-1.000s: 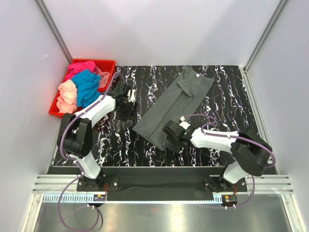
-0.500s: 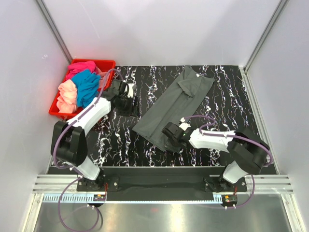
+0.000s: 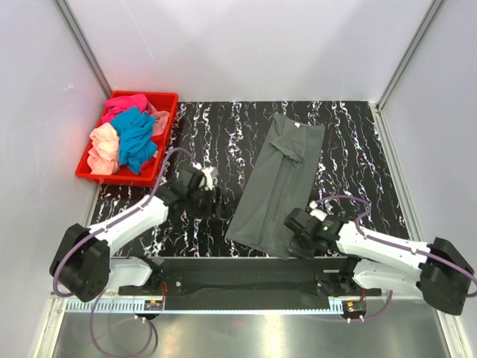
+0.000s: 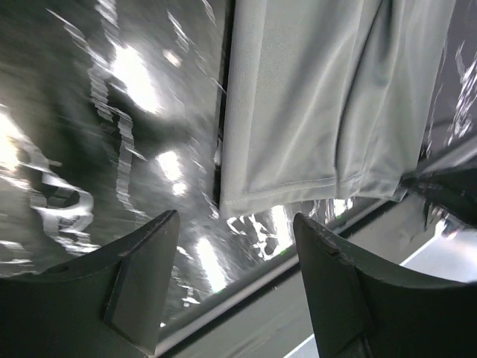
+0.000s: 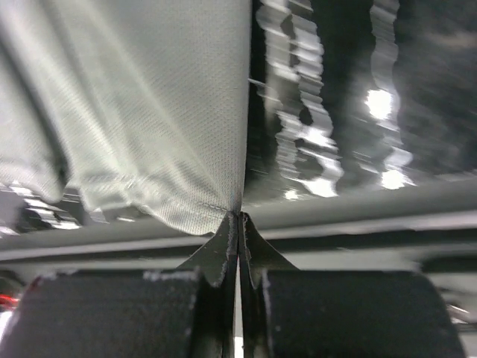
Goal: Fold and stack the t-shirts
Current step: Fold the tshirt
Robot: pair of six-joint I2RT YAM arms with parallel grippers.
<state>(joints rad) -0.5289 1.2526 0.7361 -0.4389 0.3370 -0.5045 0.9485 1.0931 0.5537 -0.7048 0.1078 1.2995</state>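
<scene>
The other corner of the t-shirt's hem is already pinched, so I need to lower my left gripper next and move it to the right in the top view, onto the folded t-shirt's free near corner.
A dark grey t-shirt [image 3: 279, 179], folded into a long strip, lies on the black marbled table with its neck end at the back. My right gripper [image 3: 293, 224] is at the strip's near right corner. In the right wrist view it [image 5: 238, 222] is shut, pinching the corner of the grey hem [image 5: 149, 112]. My left gripper [image 3: 215, 201] hovers just left of the strip's near left corner. It [image 4: 235, 250] is open with nothing between the fingers, and the grey hem [image 4: 313, 97] lies just beyond its tips. Pink [image 3: 125, 104], teal [image 3: 136, 134] and peach [image 3: 103, 148] t-shirts are piled in the crate.
The red plastic crate [image 3: 165, 101] stands at the back left corner of the table. The table's near edge rail [image 3: 238, 262] runs just below both grippers. White walls enclose the table on the left, back and right.
My right gripper shut on the hem corner and dragged the shirt's near end right and toward the near edge. My left arm swung from beside the crate to the shirt's near left corner.
</scene>
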